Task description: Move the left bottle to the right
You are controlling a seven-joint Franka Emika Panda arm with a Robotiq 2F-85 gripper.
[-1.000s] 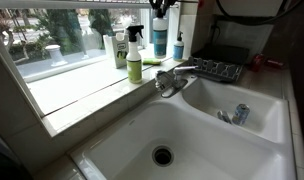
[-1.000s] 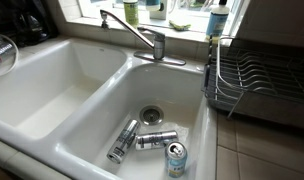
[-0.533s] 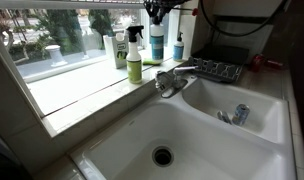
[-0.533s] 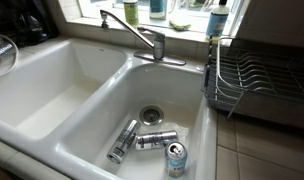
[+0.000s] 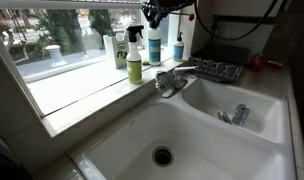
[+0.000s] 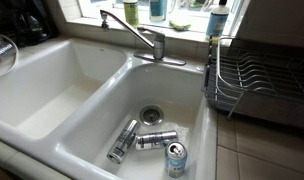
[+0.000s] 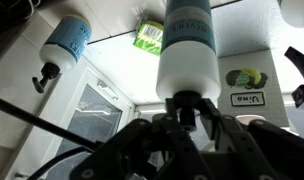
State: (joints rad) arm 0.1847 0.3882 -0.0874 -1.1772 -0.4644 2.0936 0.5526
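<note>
The gripper next lowers the teal bottle upright onto the open sill (image 5: 154, 67) below it, between the spray bottle and the smaller blue bottle (image 5: 178, 47), and releases.
The left bottle (image 5: 155, 47), tall and slim with a white body and teal label, stands upright over the window sill between the yellow-green spray bottle (image 5: 134, 62) and the smaller blue bottle (image 5: 178, 47). My gripper (image 5: 152, 12) comes down from above and is shut on its cap. In the wrist view the fingers (image 7: 187, 108) clamp the cap, and the bottle (image 7: 187, 45) fills the middle of the picture. Its lower part also shows at the top edge of an exterior view (image 6: 157, 9), where the gripper is out of frame.
A white box (image 5: 109, 48) stands behind the spray bottle. The faucet (image 5: 172, 78) sits below the sill. A dish rack (image 5: 217, 69) is beside the double sink (image 5: 192, 140). Three cans (image 6: 142, 142) lie in one basin. A green sponge (image 7: 147, 35) and another bottle (image 7: 64, 42) show in the wrist view.
My gripper and the left bottle have shifted slightly toward the yellow-green spray bottle, away from the smaller blue bottle. Nothing else has moved.
</note>
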